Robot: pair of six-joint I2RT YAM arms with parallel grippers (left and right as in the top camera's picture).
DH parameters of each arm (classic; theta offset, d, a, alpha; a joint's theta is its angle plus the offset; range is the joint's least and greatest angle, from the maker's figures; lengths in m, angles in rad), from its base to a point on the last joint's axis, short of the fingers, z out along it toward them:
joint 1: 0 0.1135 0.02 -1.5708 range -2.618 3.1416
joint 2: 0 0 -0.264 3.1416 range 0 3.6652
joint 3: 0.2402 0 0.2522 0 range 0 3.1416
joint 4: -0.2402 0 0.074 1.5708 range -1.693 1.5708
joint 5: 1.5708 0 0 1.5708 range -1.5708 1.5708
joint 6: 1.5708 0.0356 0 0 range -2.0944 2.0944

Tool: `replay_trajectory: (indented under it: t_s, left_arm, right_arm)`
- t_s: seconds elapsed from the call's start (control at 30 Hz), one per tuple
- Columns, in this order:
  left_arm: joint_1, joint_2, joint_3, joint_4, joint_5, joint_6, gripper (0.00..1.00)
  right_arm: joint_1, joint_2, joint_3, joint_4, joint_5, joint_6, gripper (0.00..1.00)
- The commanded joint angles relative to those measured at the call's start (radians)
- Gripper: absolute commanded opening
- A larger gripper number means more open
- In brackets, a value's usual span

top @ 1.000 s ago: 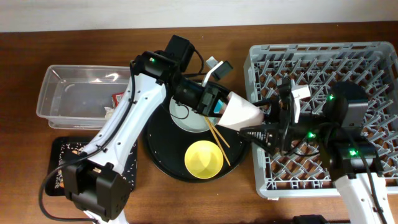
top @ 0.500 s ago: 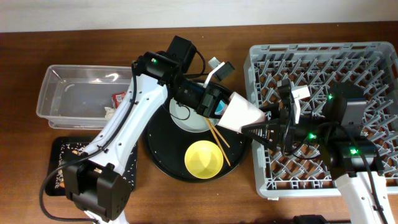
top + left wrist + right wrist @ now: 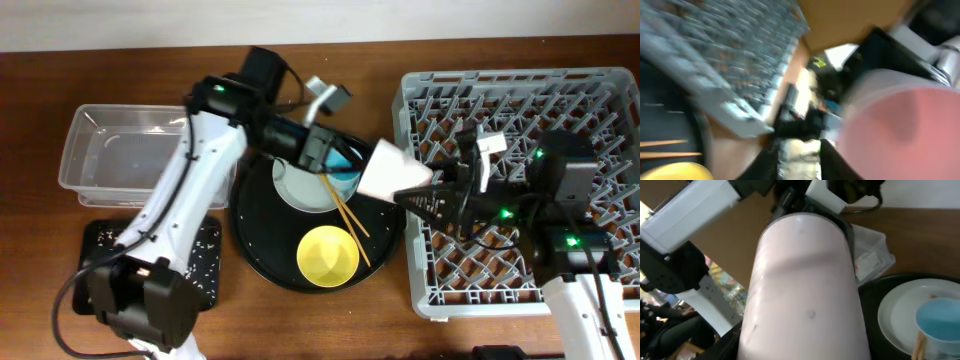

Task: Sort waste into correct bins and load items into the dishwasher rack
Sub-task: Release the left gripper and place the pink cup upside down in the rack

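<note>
My right gripper should turn downward, go down into the rack along its tray side [image 3: 443, 244] and let go of the pink cup [image 3: 392, 170], because the slots there are empty.
The small pink cup [image 3: 392, 170] is held on its side in the air between the round black tray and the dishwasher rack [image 3: 590, 110]. My right gripper [image 3: 428, 195] is shut on its narrow end; the cup fills the right wrist view [image 3: 805, 285]. My left gripper [image 3: 333, 157] is just left of the cup's wide end, and its jaws [image 3: 797, 160] look open with nothing between them. The cup shows blurred at the right of the left wrist view [image 3: 900, 125]. The blue cup [image 3: 346, 164] stands on the pale plate [image 3: 295, 190]. The chopsticks [image 3: 350, 215] and the yellow bowl [image 3: 328, 255] lie on the round tray.
The round black tray [image 3: 255, 245] sits mid-table. The clear tub [image 3: 110, 150] is at the left, partly behind my left arm. The small black tray [image 3: 100, 250] with scraps lies in front of it. The rack fills the right side.
My left arm has drawn back to the left and up, and its jaws have come off the pink cup. The cup has shifted slightly right in my right gripper.
</note>
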Motion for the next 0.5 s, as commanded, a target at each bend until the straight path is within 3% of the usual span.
replay_trajectory:
  t_s: [0.0, 0.07, 0.17, 0.27, 0.33, 0.4, 0.47]
  left_arm:
    - [0.127, 0.003, -0.001, 0.050, -0.077, -0.003, 0.36]
    - [0.199, 0.003, -0.001, 0.043, -0.133, -0.040, 0.37]
    - [0.253, 0.003, -0.001, -0.029, -0.232, -0.043, 0.37]
    - [0.244, 0.003, -0.001, -0.079, -0.360, -0.043, 0.37]
    - [0.224, 0.003, -0.001, -0.080, -0.420, -0.043, 0.37]
    - [0.204, 0.003, -0.001, -0.081, -0.453, -0.044, 0.37]
    - [0.170, 0.003, -0.001, -0.076, -0.517, -0.075, 0.46]
  right_arm:
    - [-0.002, -0.016, 0.022, 0.008, -0.048, -0.011, 0.52]
    - [-0.002, -0.016, 0.022, 0.007, 0.044, 0.025, 0.51]
    - [-0.002, -0.016, 0.048, -0.110, 0.362, 0.077, 0.49]
    - [-0.001, -0.015, 0.193, -0.438, 0.939, 0.031, 0.47]
    - [-0.001, -0.012, 0.327, -0.642, 1.215, 0.031, 0.47]
    - [-0.001, 0.003, 0.413, -0.768, 1.259, 0.031, 0.47]
    - [-0.001, 0.038, 0.439, -0.877, 1.259, 0.031, 0.46]
